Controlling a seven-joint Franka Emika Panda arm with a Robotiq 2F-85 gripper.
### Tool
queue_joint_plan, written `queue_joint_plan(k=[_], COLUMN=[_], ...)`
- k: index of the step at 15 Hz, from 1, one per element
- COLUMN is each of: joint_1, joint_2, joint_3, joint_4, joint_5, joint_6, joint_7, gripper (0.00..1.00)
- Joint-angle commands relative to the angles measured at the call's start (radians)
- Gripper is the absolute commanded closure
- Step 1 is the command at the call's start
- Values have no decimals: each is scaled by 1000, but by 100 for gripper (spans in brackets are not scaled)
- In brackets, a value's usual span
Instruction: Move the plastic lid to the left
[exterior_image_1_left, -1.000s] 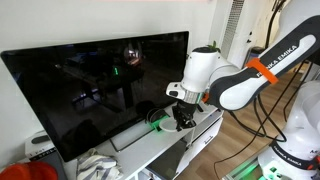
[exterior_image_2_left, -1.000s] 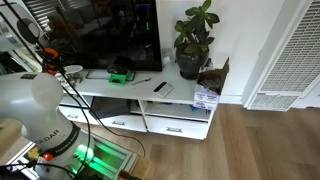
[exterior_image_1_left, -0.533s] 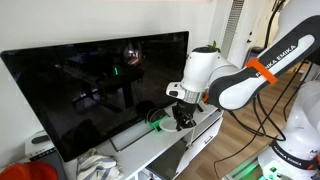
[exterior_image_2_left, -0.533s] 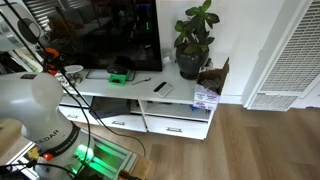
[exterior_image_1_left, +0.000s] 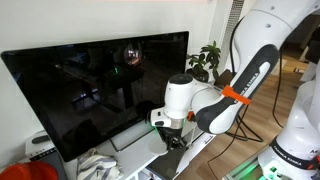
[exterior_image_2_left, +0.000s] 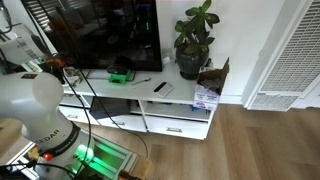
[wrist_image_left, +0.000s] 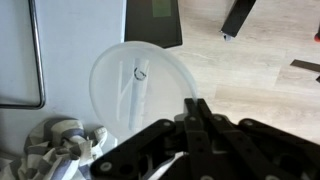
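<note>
I need to move my gripper toward the TV next and down over the white cabinet top (exterior_image_1_left: 131, 154) (wrist_image_left: 83, 70), then let go of the lid.
The plastic lid (wrist_image_left: 140, 85) is a clear round disc with a small ring mark near its middle. In the wrist view it lies over the white cabinet top. My gripper (wrist_image_left: 195, 103) has its two black fingers pressed together on the lid's right rim. In an exterior view the gripper (exterior_image_1_left: 172, 140) hangs low over the white cabinet in front of the TV, and the lid itself can be made out there as a pale disc just left of the fingers. In an exterior view the gripper (exterior_image_2_left: 55, 66) sits at the far left end of the cabinet, mostly hidden by the arm.
A large black TV (exterior_image_1_left: 90, 90) stands just behind the gripper. A crumpled cloth (wrist_image_left: 60, 150) lies beside the lid. A green object (exterior_image_2_left: 120, 76), a remote (exterior_image_2_left: 160, 87) and a potted plant (exterior_image_2_left: 193, 40) sit further along the cabinet top (exterior_image_2_left: 180, 95).
The arm has swung down and along the cabinet, from beside the TV's edge to lower in front of the screen. The gripper now sits nearer the cloth.
</note>
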Motion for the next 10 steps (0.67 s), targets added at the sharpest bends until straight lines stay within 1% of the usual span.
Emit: queue_joint_plan(k=[1,2,3,5,8,9,10], joint_1=[109,139,135,177,209,151,163], joint_2=[217,274,327,416,534,458,494], joint_3=[-138,-174,-170,-205,-223,-181,-187], joint_4=[177,228,278,371,496,399,435], joint_5=[-281,-353,-406,-479,-533,-503,-513], joint_6=[-9,-5,-16,-23,-36,-15,-18], joint_7=[145,208,260,338,391,354,364], gripper=[99,99,99,99,99,95,95])
